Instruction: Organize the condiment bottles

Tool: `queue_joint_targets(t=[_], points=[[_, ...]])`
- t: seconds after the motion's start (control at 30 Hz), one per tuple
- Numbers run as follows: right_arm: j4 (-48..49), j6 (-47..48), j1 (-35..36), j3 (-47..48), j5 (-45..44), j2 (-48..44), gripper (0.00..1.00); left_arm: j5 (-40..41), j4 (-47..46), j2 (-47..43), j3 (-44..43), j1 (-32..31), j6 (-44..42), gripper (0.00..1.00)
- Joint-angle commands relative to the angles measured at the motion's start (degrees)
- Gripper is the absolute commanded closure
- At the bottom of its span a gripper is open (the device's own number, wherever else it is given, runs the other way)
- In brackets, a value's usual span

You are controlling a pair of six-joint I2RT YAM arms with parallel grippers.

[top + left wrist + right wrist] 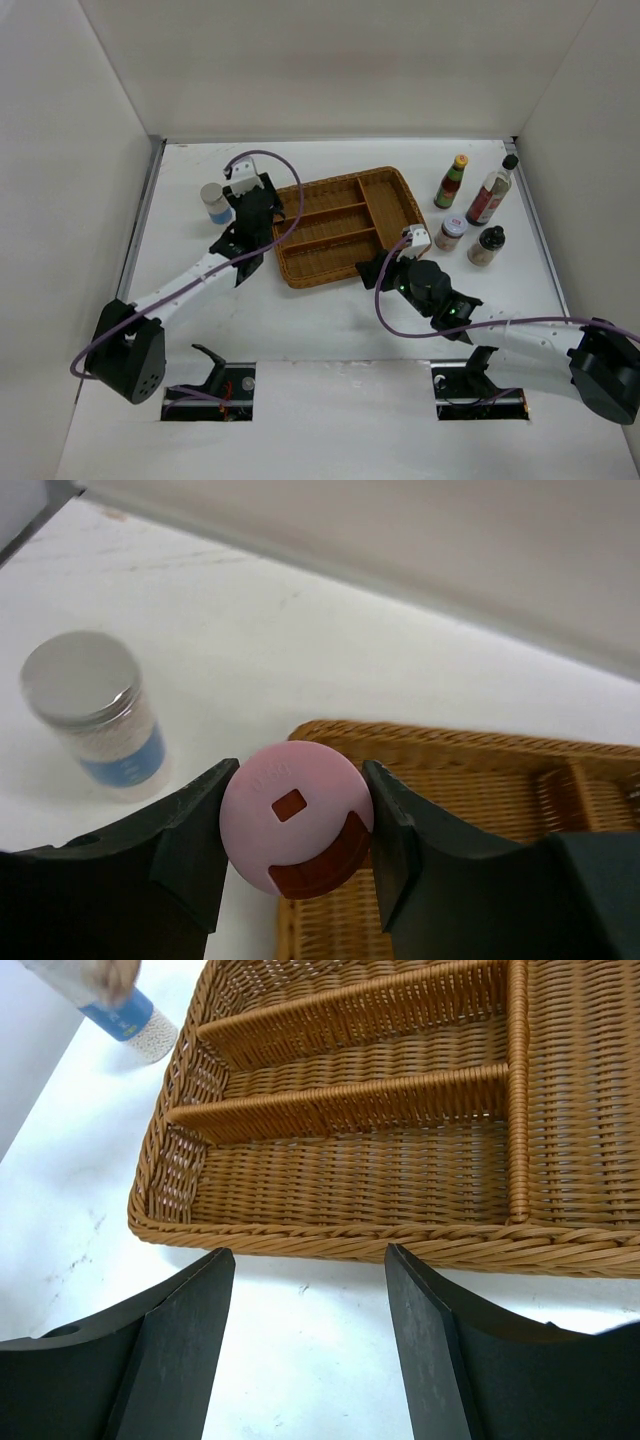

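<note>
My left gripper is going to move past the tray's rim and down into the tray's far section, at the section's end [300,202] [405,788] nearest the grey-capped jar, because that section is empty.
My left gripper [296,825] is shut on the pink-lidded jar [290,805], holding it over the left rim of the wicker tray [480,780]. In the top view the left gripper [258,203] hides that jar. The grey-capped blue-label jar [214,203] stands just left of it and shows in the left wrist view [95,715]. My right gripper [310,1330] is open and empty just before the tray's near edge [380,1245]; it also shows in the top view [374,268]. The green yellow-capped bottle [451,182], dark-red bottle [492,192], white-lidded jar [450,234] and dark shaker [486,246] stand right of the tray.
The brown wicker divided tray [345,222] lies mid-table, its compartments holding nothing. White walls close in the table at the left, back and right. The four right-hand containers stand close together near the right wall.
</note>
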State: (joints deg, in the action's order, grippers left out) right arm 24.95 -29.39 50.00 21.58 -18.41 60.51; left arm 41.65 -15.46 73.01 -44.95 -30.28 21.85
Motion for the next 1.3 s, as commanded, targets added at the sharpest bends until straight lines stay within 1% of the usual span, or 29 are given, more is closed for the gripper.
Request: queue_joint_targets(t=[0.0, 0.1, 0.23, 0.43, 0.5, 0.57, 0.6, 0.7, 0.8, 0.87, 1.0, 1.13, 1.27], points=[[3.9, 0.2, 0.2, 0.2, -0.2, 0.5, 0.32, -0.7, -3.8, 4.0, -6.6, -1.7, -1.4, 0.68], [4.0, 0.4, 0.2, 0.0, -0.5, -0.7, 0.32, -4.0, -4.5, 11.2, -11.1, -1.7, -1.4, 0.68], [3.5, 0.3, -0.2, -0.4, -0.5, -1.6, 0.32, -4.6, -6.9, 18.3, -14.5, -1.5, -0.9, 0.68], [3.4, 0.4, -0.4, -0.4, -0.4, -1.9, 0.32, -5.8, -7.2, 24.1, -15.7, -1.0, -0.6, 0.68], [3.4, 0.3, -0.4, -0.4, -0.4, -1.9, 0.32, -6.6, -6.9, 25.9, -15.7, -0.8, -0.4, 0.66], [3.4, 0.4, -0.2, -0.4, -0.7, -2.2, 0.32, -7.6, -6.9, 27.4, -15.5, -0.6, -0.1, 0.6], [3.4, 0.4, -0.2, -0.4, -0.7, -2.2, 0.31, -8.1, -6.9, 28.2, -15.4, -0.4, 0.2, 0.56], [3.4, 0.2, -0.4, -0.5, -0.6, -2.1, 0.3, -8.7, -6.2, 29.4, -15.5, 0.0, 1.4, 0.35], [3.1, 0.2, -0.3, -0.5, -0.7, -2.4, 0.29, -8.9, -5.5, 27.3, -14.8, 0.4, 1.7, 0.18], [3.3, 0.1, -0.4, -0.6, -0.7, -2.4, 0.28, -8.9, -5.2, 23.9, -14.0, 0.4, 1.7, 0.12], [3.1, 0.0, -0.6, -0.4, -0.6, -2.2, 0.27, -7.6, -2.8, 15.5, -11.4, 1.1, 1.7, 0.1], [3.1, -0.1, -0.6, -0.7, -0.5, -2.8, 0.25, -3.7, 0.5, 7.0, -6.5, 3.2, 3.1, 0.1], [3.1, -0.3, -0.5, -0.7, -0.2, -3.3, 0.23, -0.6, 5.8, 1.8, -3.8, 8.0, 4.0, 0.1]])
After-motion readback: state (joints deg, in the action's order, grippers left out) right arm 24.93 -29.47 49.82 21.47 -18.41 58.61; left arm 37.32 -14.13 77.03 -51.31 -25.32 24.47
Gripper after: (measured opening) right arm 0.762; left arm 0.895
